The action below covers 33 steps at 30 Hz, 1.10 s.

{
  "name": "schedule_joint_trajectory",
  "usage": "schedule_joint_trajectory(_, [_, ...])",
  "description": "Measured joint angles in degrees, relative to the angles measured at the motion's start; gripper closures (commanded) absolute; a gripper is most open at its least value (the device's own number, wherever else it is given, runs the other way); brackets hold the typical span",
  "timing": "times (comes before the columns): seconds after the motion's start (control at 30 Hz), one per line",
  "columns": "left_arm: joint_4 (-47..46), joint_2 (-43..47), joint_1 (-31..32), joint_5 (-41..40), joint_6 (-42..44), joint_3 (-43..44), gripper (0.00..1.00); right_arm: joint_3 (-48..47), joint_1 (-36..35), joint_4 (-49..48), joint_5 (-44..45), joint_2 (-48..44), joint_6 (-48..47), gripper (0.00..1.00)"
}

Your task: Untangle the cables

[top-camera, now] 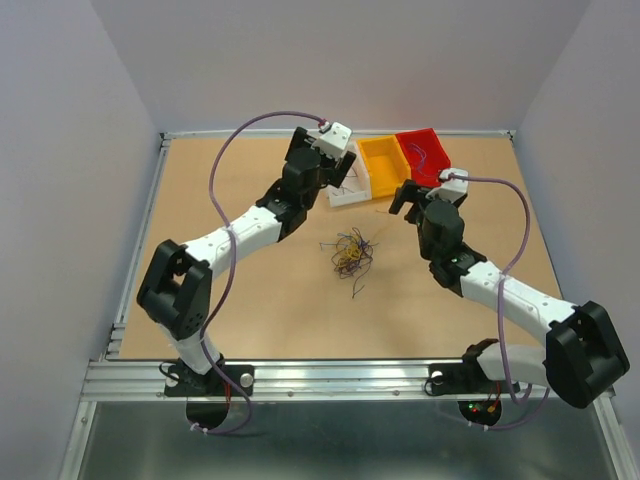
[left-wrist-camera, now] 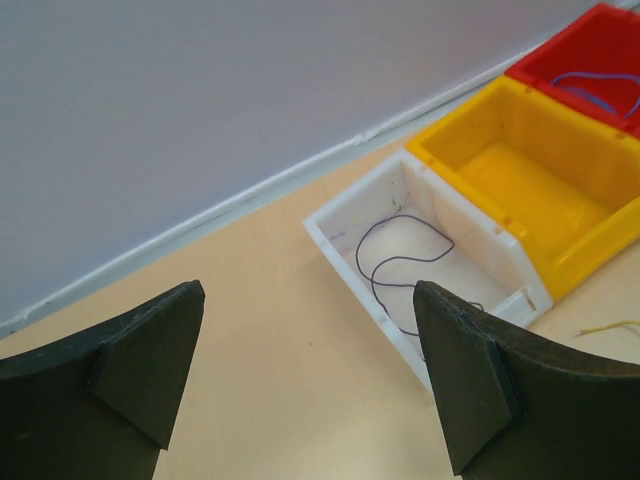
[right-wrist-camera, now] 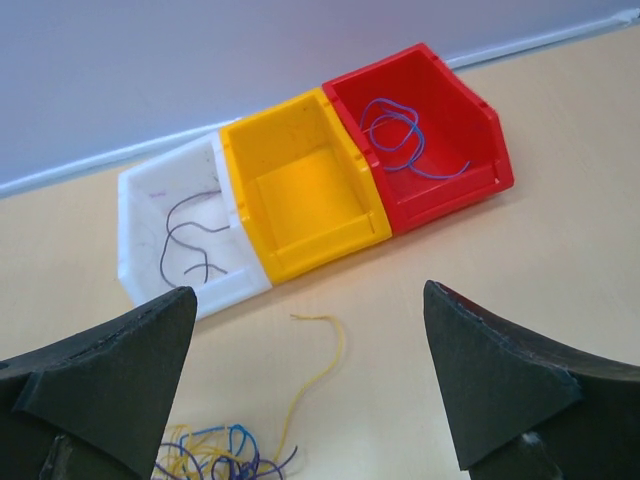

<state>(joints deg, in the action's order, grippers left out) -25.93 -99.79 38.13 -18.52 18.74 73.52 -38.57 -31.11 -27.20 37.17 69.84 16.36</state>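
Note:
The tangled clump lies below my right gripper, back and to the left in the top view. My right gripper should next move down and that way onto the clump's purple cables.
A clump of thin yellow, blue and dark purple cables [top-camera: 349, 254] lies on the table's middle; its edge shows in the right wrist view [right-wrist-camera: 215, 455], with one yellow strand [right-wrist-camera: 322, 375] reaching toward the bins. A dark purple wire [left-wrist-camera: 400, 265] lies in the white bin [left-wrist-camera: 352, 262]. A blue wire [right-wrist-camera: 400, 135] lies in the red bin [right-wrist-camera: 480, 170]. My left gripper [left-wrist-camera: 308, 385] is open and empty, just short of the white bin. My right gripper [right-wrist-camera: 305, 385] is open and empty over the table, before the bins.
Three bins stand in a row at the back: white [top-camera: 345, 192], yellow [top-camera: 382, 166], which holds nothing I can see, and red [top-camera: 424, 155]. A raised metal rim [top-camera: 140, 235] borders the table; grey walls stand behind.

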Motion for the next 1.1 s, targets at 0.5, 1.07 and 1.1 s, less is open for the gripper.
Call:
schedule_joint_trajectory(0.5, [13.8, 13.7, 0.1, 14.8, -0.9, -16.2, 0.04, -9.0, 0.0, 22.5, -33.5, 1.9, -3.4, 0.41])
schedule_joint_trajectory(1.07, [6.9, 34.7, -1.4, 14.6, -1.7, -29.3, 0.05, -17.4, 0.0, 26.8, -49.8, 19.8, -8.0, 0.59])
schedule_joint_trajectory(1.1, [6.8, 34.7, -1.4, 14.6, -1.7, -29.5, 0.05, -17.5, 0.0, 26.8, -49.9, 19.9, -8.0, 0.59])
